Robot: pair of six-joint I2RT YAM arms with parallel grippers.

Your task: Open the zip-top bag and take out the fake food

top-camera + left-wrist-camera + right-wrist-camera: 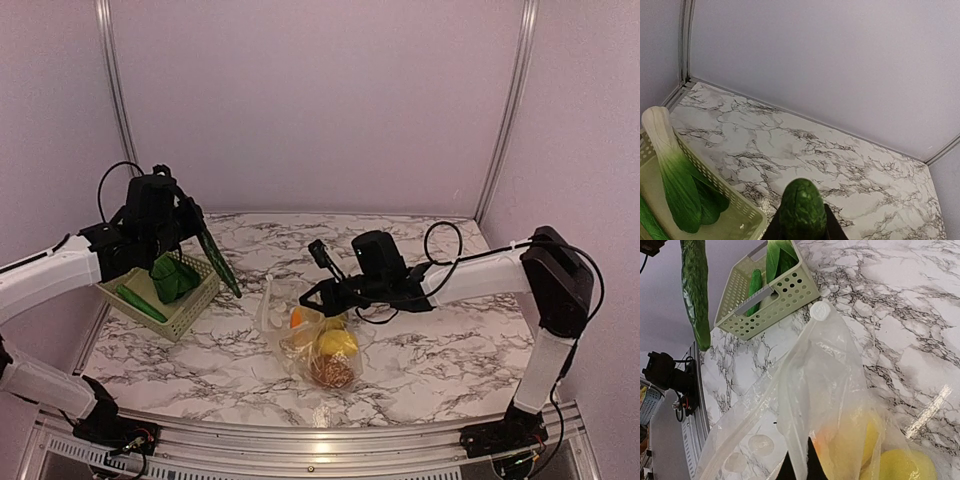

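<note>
The basket's bottom is bare by the slim green piece, so my left gripper will carry the cucumber left in the top view, lower there and release it.
The clear zip-top bag [312, 338] with white dots lies mid-table, its mouth lifted. Inside it are yellow lemons [337, 342], a brown lump [331, 372] and an orange carrot [297, 318]. My right gripper [322, 297] is shut on the bag's upper edge; in the right wrist view the film [825, 390] runs between the jaws of the gripper [800, 466], with lemons [900, 467] behind it. My left gripper [192, 226] is shut on a long green cucumber [219, 263], which hangs in the air beside the basket; it also shows in the left wrist view [802, 207] and in the right wrist view [695, 290].
A pale green slatted basket [196, 303] stands at the left and holds a leafy green vegetable [172, 278] and a slim green piece [140, 303]. The left wrist view shows the basket's corner [747, 216] and a bok choy [675, 172]. Walls close the back and sides.
</note>
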